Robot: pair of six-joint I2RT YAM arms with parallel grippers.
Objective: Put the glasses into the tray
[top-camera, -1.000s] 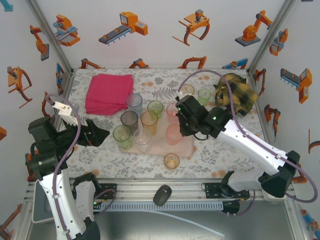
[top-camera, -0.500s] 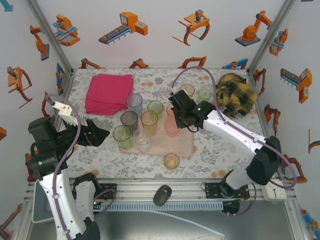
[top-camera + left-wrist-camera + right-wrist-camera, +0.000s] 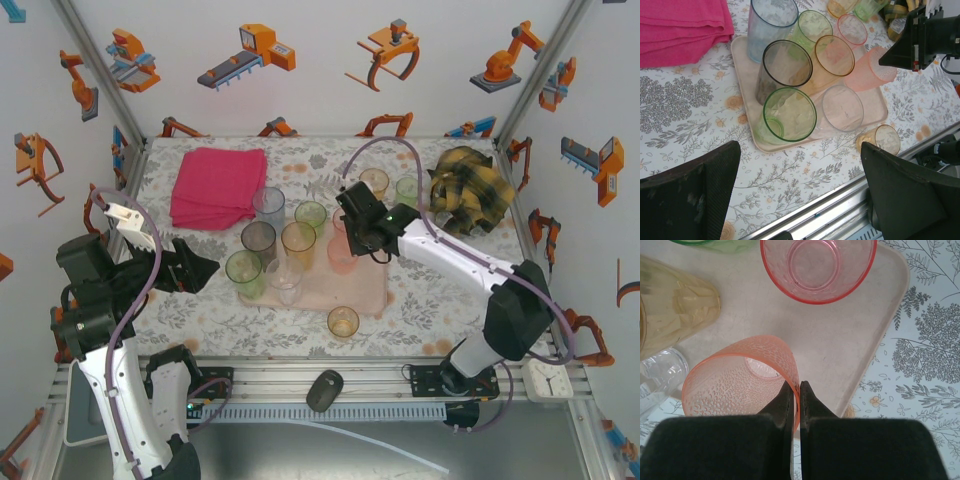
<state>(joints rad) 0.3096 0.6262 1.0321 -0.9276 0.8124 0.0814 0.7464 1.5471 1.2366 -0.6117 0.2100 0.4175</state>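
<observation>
Next, my right gripper lowers the salmon tumbler onto the bare tray bottom short of the pink tumbler and releases its rim, since that lies below.
The pale pink tray holds several tumblers: pale blue, green, smoky grey, amber, a second green one and clear. My right gripper is shut on the rim wall of a salmon dimpled tumbler, which tilts over the tray's right part. A pink tumbler stands just beyond it. My left gripper hangs open left of the tray, holding nothing.
One amber tumbler stands on the table in front of the tray. Another amber tumbler and a green tumbler stand behind it, beside a yellow plaid cloth. A folded magenta cloth lies back left.
My right arm has swung left and a little farther back, and the salmon tumbler has shifted with it over the tray. The left arm has not moved.
</observation>
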